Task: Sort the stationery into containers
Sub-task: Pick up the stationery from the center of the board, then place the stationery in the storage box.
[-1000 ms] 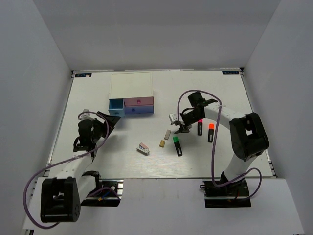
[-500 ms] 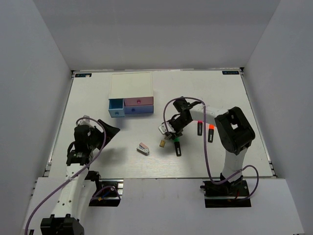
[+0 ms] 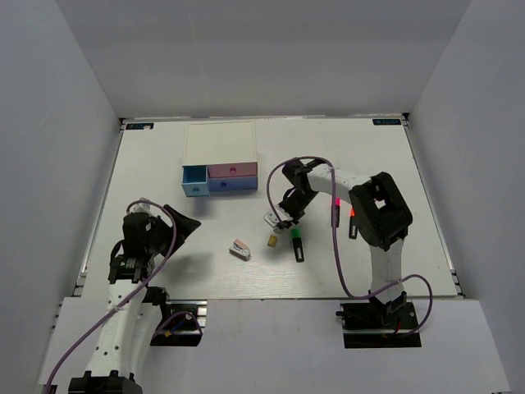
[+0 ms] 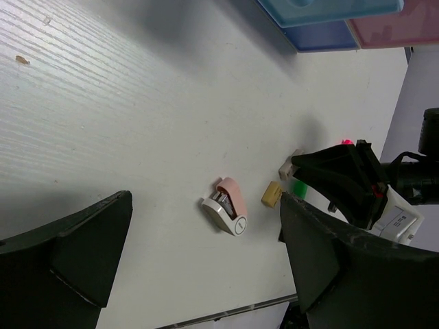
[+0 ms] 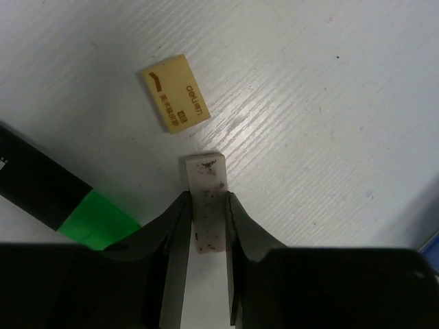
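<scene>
The light blue drawer is open, so my right gripper lifts outward and to the left in the top view next, to release the speckled beige block over it.
My right gripper is shut on a speckled beige block, low over the table. A tan printed block lies just beyond it, and the green-capped highlighter lies beside it. The red-pink highlighter and the orange one lie to the right. The pink-and-white stapler piece lies on the table ahead of my open, empty left gripper. The drawer box has a light blue front, a pink front and a lavender front.
White walls close the table at the left, right and back. The light blue drawer stands out from the box. My right arm's cable loops over the table's right half.
My right gripper moved left and toward the near edge to the beige block and shut on it. My left arm drew back toward the near left, away from the drawers.
</scene>
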You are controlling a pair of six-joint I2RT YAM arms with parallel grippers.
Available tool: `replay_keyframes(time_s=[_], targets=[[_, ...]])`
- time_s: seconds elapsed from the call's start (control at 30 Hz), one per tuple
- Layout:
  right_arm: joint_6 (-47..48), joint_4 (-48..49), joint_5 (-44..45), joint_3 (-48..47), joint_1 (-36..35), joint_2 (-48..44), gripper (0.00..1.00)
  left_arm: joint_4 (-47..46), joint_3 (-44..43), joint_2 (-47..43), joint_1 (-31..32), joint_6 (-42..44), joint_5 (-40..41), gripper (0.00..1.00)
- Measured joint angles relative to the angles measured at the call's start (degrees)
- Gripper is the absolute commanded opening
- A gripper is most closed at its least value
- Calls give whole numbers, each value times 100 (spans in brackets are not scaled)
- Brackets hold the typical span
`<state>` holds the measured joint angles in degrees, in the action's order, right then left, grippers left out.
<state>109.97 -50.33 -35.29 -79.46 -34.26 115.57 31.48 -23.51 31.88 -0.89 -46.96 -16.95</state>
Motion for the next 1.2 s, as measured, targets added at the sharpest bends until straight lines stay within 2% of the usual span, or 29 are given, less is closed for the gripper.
replay_keyframes(time_s=[0.17, 0.3, 0.5, 0.63, 0.8, 0.93, 1.2], targets=[[-201, -293, -81, -15, -2, -39, 8, 136, -2, -188, 0, -9, -7, 99], [-1392, -55, -498, -42, -2, -452, 7, 186, -4, -308, 0, -50, -39, 99], [-3836, 2031, -1106, -142, -199, -1851, 5, 221, -4, -426, 0, -63, -87, 99], [-5506, 3742, -1250, -369, -481, -2105, 5, 297, -37, -435, 0, -50, -107, 99], [-7119, 5563, -1049, -503, -901, -1779, 4, 308, -87, -487, 0, -44, -114, 99], [-8056, 6704, -651, -894, -1217, -1040, 4, 306, -87, -546, 4, -44, -114, 99], [-9300, 7748, -52, -2111, -1499, 391, 7, 413, -87, -782, 15, -42, -114, 99]])
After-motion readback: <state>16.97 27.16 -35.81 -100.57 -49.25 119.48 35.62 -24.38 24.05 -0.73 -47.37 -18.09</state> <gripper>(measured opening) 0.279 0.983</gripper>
